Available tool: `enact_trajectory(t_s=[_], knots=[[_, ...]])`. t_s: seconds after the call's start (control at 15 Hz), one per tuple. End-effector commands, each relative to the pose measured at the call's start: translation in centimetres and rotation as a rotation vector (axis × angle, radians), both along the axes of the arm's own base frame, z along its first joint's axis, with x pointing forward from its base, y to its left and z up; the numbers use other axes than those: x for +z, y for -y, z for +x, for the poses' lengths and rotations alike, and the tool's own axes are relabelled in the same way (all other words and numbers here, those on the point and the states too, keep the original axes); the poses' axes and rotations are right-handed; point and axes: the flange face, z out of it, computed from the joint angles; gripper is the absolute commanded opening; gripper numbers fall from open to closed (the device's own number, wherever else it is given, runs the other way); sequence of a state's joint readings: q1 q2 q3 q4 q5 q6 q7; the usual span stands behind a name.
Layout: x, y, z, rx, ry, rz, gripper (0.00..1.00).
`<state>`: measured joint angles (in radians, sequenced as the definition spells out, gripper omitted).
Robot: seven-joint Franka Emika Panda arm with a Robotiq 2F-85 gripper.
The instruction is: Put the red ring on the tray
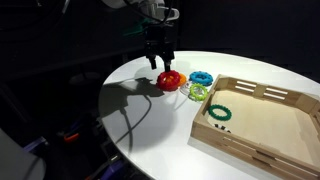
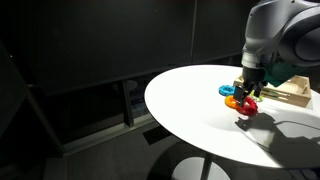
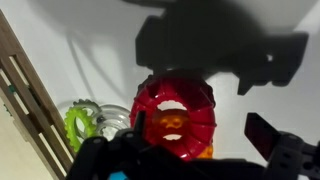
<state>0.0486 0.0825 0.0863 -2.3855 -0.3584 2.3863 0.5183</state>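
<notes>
Next, my gripper moves down over the red ring's rim away from the tray and closes, because that rim lies below and between my open fingers.
The red ring [image 1: 170, 80] lies on the white round table beside the other rings; it also shows in an exterior view [image 2: 246, 107]. In the wrist view the red ring [image 3: 172, 112] fills the centre, and an orange ring [image 3: 170, 128] shows through its hole. My gripper [image 1: 158, 62] hangs just over the red ring, open. In the wrist view, one finger of the gripper [image 3: 200, 140] is at the ring's left rim and the other is off to the ring's right. The wooden tray [image 1: 268, 125] stands to the right, apart from the gripper.
A blue ring [image 1: 201, 77] and a light green ring [image 1: 198, 92] lie between the red ring and the tray. A dark green ring [image 1: 218, 113] lies inside the tray. A clear ring [image 3: 112, 120] sits by the light green one. The table edge is close [image 2: 200, 140].
</notes>
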Motion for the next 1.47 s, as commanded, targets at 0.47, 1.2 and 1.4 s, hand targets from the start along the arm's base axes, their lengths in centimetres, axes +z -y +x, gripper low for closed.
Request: enact_trajectory(t_s=[0.47,1.2,1.4], knots=[[-2.7,-0.2,0.1,-0.001,0.007,-0.048,0.69],[-1.2,0.7,0.9,-0.032,0.014,-0.033,0.09],[0.4,1.4,1.5,-0.046,0.036,-0.023,0.09]])
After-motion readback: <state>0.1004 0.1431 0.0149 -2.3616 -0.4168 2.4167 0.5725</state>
